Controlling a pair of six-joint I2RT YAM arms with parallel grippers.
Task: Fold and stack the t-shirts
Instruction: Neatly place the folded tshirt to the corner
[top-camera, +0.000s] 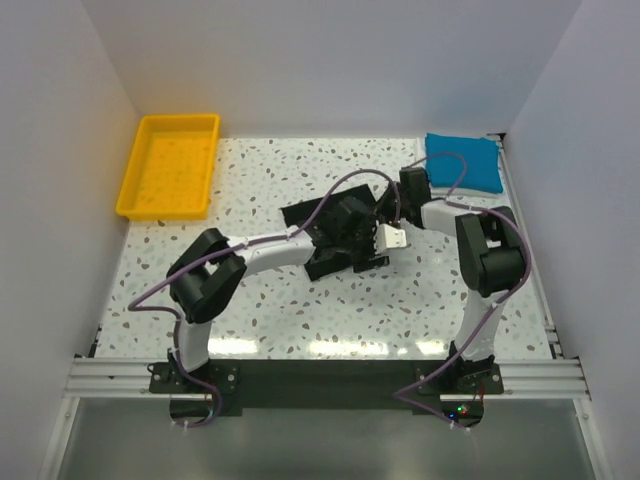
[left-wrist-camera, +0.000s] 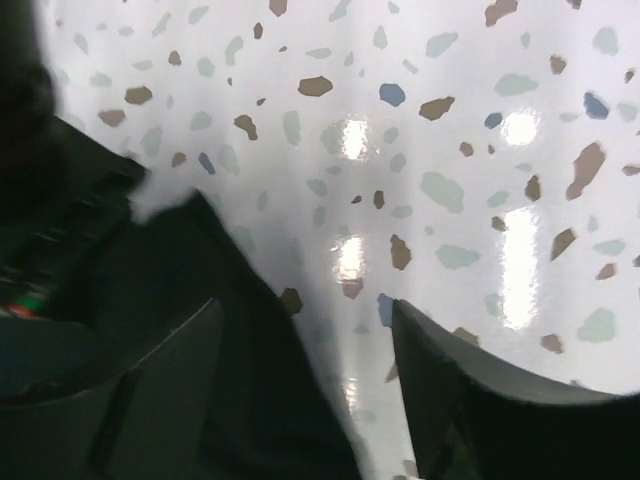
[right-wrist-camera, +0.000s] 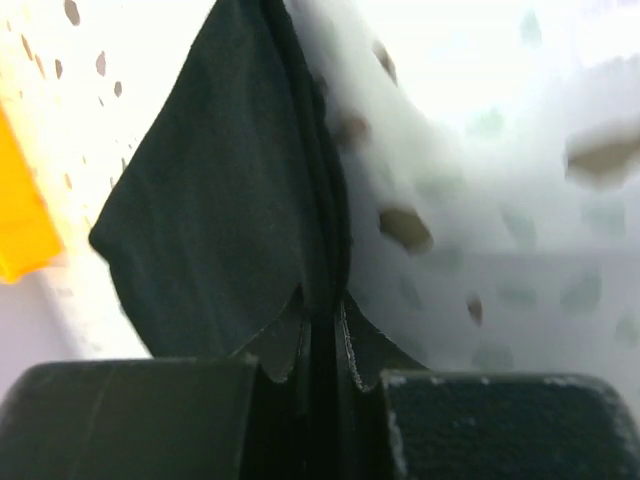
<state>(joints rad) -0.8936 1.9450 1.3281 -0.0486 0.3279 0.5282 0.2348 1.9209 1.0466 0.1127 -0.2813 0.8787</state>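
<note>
The blue t-shirt (top-camera: 463, 160) lies folded outward of my right gripper, to its right in the top view. My right gripper lifts the black one over it and releases next.
The black t-shirt (top-camera: 312, 216) lies folded mid-table, partly hidden under both arms. In the right wrist view my right gripper (right-wrist-camera: 322, 312) is shut on a folded edge of the black t-shirt (right-wrist-camera: 220, 200), with cloth pinched between its fingertips. My left gripper (left-wrist-camera: 305, 345) stands open just above the table. The black t-shirt (left-wrist-camera: 215, 290) lies by its left finger (left-wrist-camera: 170, 385), and bare tabletop shows in the gap. From above, the left gripper (top-camera: 350, 245) and right gripper (top-camera: 388, 212) meet over the shirt. The blue t-shirt (top-camera: 463, 160) sits folded at the back right.
A yellow tray (top-camera: 170, 165) stands at the back left, and its corner (right-wrist-camera: 20, 220) shows in the right wrist view. White walls close the table on three sides. A metal rail (top-camera: 320, 375) carrying the arm bases runs along the near edge.
</note>
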